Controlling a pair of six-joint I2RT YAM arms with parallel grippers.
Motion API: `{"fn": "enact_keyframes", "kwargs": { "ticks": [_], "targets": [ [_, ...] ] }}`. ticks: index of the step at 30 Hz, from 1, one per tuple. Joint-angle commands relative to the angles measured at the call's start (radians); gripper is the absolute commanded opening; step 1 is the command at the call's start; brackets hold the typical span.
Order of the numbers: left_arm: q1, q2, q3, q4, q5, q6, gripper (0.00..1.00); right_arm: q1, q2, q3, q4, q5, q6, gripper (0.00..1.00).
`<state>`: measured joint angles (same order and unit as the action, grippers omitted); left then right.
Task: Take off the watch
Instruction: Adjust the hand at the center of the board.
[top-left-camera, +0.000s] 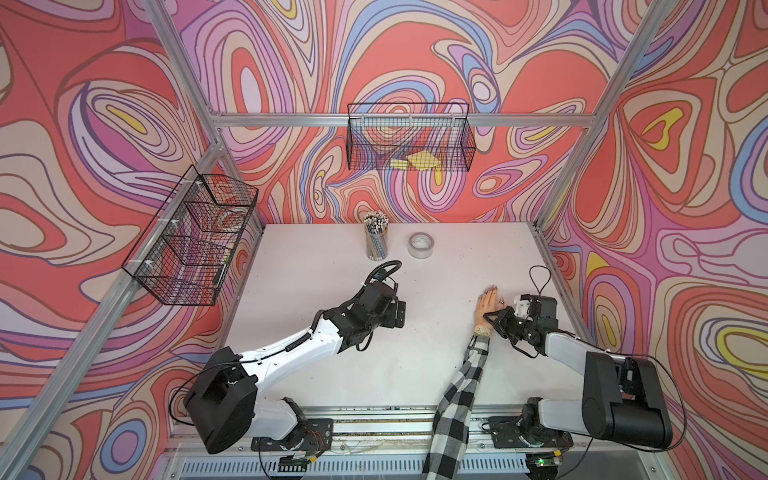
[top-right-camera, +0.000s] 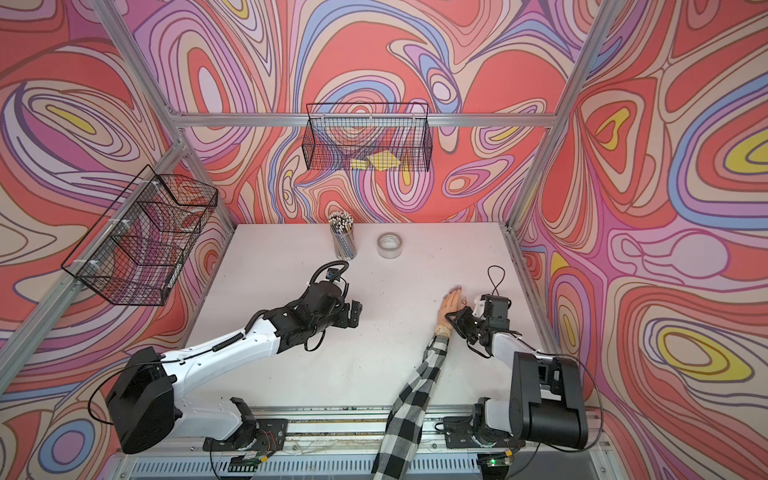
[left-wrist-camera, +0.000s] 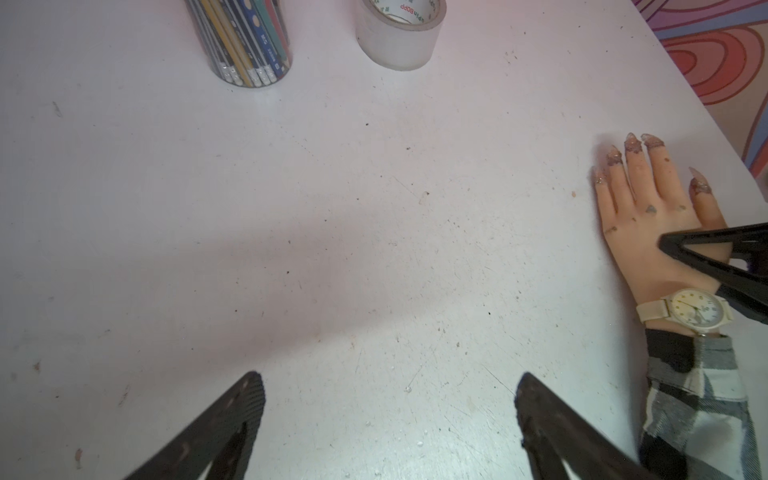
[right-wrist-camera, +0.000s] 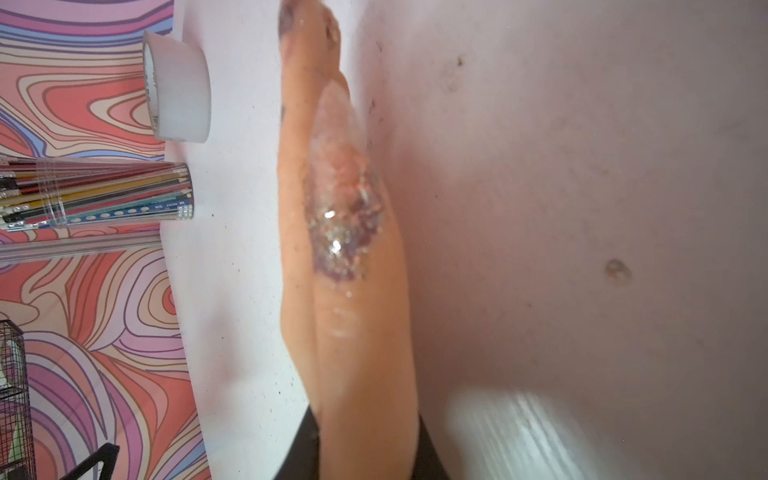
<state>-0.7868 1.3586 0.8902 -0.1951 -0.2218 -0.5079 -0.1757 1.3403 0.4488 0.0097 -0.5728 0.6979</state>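
Note:
The robot's right gripper will move toward the left gripper next, rolling the hand palm up on the way, and then release it, as bare tabletop lies beyond its fingers.
The watch (left-wrist-camera: 698, 311), with a cream strap and a round pale dial, is strapped round the wrist of the mannequin hand (left-wrist-camera: 648, 232), which lies flat at the table's right. In both top views the watch (top-left-camera: 483, 330) (top-right-camera: 442, 330) shows just above the checked sleeve. My right gripper (top-left-camera: 496, 318) (top-right-camera: 457, 318) reaches in from the right, shut on the thumb side of the hand just beyond the watch. In the right wrist view its jaws flank the hand (right-wrist-camera: 353, 291). My left gripper (top-left-camera: 401, 311) (left-wrist-camera: 388, 395) hovers open over bare table, well left of the hand.
A clear cup of pencils (top-left-camera: 376, 241) and a grey tape roll (top-left-camera: 420, 245) stand at the back of the table. The black-and-white checked sleeve (top-left-camera: 461, 395) runs to the front edge. Wire baskets hang on the left wall (top-left-camera: 191, 237) and the back wall (top-left-camera: 409, 137).

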Motion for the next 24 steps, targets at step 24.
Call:
{"fn": "enact_keyframes", "kwargs": {
  "ticks": [24],
  "targets": [
    [0.098,-0.212,-0.133,-0.113,-0.159,-0.031,0.99,0.554,0.29,0.574,-0.489,0.517,0.07,0.07]
  ]
}}
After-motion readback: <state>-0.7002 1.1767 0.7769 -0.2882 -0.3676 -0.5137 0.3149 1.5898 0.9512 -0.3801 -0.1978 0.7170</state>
